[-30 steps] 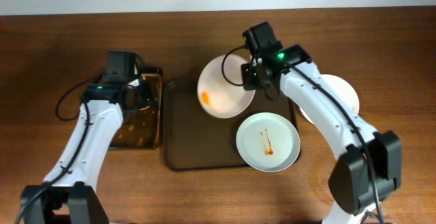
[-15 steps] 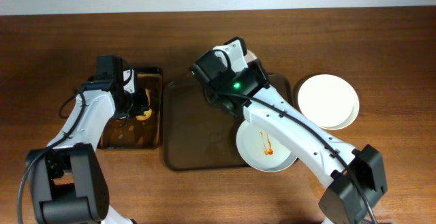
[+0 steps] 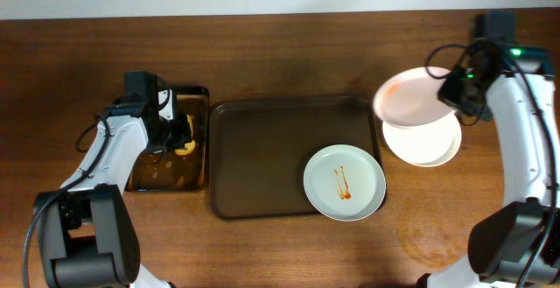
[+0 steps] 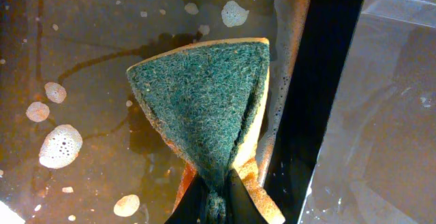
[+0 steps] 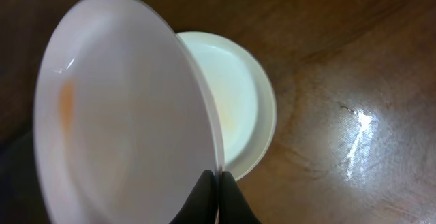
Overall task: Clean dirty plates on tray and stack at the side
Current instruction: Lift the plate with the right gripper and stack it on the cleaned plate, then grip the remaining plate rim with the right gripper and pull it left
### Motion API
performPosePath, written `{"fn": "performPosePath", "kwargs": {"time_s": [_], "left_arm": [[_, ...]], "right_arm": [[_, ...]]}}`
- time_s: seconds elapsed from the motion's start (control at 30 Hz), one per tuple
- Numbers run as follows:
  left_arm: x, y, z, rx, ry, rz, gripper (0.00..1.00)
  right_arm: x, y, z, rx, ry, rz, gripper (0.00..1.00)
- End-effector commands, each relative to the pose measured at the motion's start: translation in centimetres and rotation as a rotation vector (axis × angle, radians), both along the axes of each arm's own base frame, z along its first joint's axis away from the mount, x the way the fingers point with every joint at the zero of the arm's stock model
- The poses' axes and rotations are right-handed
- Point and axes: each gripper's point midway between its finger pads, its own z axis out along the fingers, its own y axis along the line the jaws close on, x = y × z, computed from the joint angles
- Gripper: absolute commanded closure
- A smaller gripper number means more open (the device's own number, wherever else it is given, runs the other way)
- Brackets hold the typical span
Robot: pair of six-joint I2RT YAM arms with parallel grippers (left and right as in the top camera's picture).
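My right gripper will move down and a little back to let go of the held plate on the plain white plate (image 3: pixel 429 144) (image 5: pixel 238 101), because the plain white plate is below my gripper.
My right gripper (image 3: pixel 457 89) is shut on the rim of a white plate (image 3: pixel 409 100) and holds it tilted above a plain white plate (image 3: pixel 429 144) that lies on the table right of the tray. In the right wrist view the held plate (image 5: pixel 122 108) shows a faint orange smear, and the lower plate (image 5: pixel 238 101) lies behind it. A third plate (image 3: pixel 344 182) with orange-red streaks sits at the front right of the dark brown tray (image 3: pixel 254 161). My left gripper (image 3: pixel 179 130) is shut on a green-yellow sponge (image 4: pixel 208 108) inside the small black tray (image 3: pixel 166 170).
The small black tray holds brownish soapy water (image 4: pixel 75 94) with foam spots. Its black rim (image 4: pixel 327 81) runs just right of the sponge. Bare wooden table (image 3: pixel 289 52) lies behind and in front of both trays.
My right arm has swung from over the brown tray to the right with the plate, now above the plate at the side. The left gripper stays in the small tray.
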Motion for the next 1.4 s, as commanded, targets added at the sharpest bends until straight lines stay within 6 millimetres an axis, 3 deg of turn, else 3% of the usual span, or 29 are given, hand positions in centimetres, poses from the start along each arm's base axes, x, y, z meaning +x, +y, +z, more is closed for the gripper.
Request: {"fn": "performPosePath", "kwargs": {"time_s": [0.0,0.1,0.2,0.27,0.33,0.4,0.5,0.6,0.7,0.83,1.0,1.1,1.17,1.23,1.3,1.37], "left_arm": [[0.1,-0.1,0.0,-0.010,-0.002,-0.017,1.00],[0.1,-0.1,-0.1,-0.010,-0.001,-0.017,1.00],[0.1,-0.1,-0.1,-0.010,0.000,-0.017,1.00],[0.1,-0.1,-0.1,-0.010,0.000,-0.016,1.00],[0.0,-0.1,-0.1,-0.010,0.000,-0.017,1.00],[0.0,-0.1,-0.1,-0.010,0.000,-0.017,1.00],[0.0,-0.1,-0.1,-0.010,0.000,-0.016,1.00],[0.0,-0.1,-0.1,-0.010,0.001,-0.017,1.00],[0.0,-0.1,-0.1,-0.010,0.004,-0.016,1.00],[-0.1,-0.1,-0.1,-0.010,0.006,-0.016,1.00],[-0.3,-0.1,-0.2,-0.011,0.015,-0.016,1.00],[-0.3,-0.1,-0.2,-0.009,0.014,-0.018,1.00],[-0.1,-0.2,-0.1,0.026,-0.010,-0.142,1.00],[-0.2,-0.4,-0.3,0.054,-0.017,-0.245,1.00],[-0.4,-0.4,-0.4,0.055,-0.010,-0.244,1.00],[-0.4,-0.4,-0.4,0.055,-0.010,-0.244,1.00]], "right_arm": [[-1.7,-2.2,-2.8,0.052,0.072,-0.023,0.96],[-3.9,-3.6,-6.8,0.078,0.130,-0.080,0.96],[-2.8,-1.6,-8.7,0.189,0.074,0.031,0.96],[-1.7,0.5,-8.4,0.285,0.016,0.161,0.66],[-2.0,2.4,-7.9,0.373,0.007,0.217,0.52],[-3.1,4.1,-7.0,0.444,0.010,0.298,0.43],[-6.1,5.8,-6.3,0.491,0.103,0.363,0.02],[-8.3,8.9,-6.5,0.603,0.172,0.420,0.02],[-9.7,10.4,-7.4,0.685,0.201,0.412,0.02],[-11.5,9.5,-7.9,0.529,0.286,0.382,0.02],[-13.0,10.6,-5.2,0.294,0.135,0.344,0.02],[-13.9,13.2,-5.4,0.291,0.053,0.401,0.02],[-14.0,14.8,-6.4,0.314,0.054,0.458,0.02],[-14.2,15.7,-7.8,0.319,0.081,0.476,0.15],[-14.8,16.3,-9.4,0.325,0.131,0.493,0.43],[-15.3,16.5,-10.8,0.334,0.179,0.465,0.50]]}}
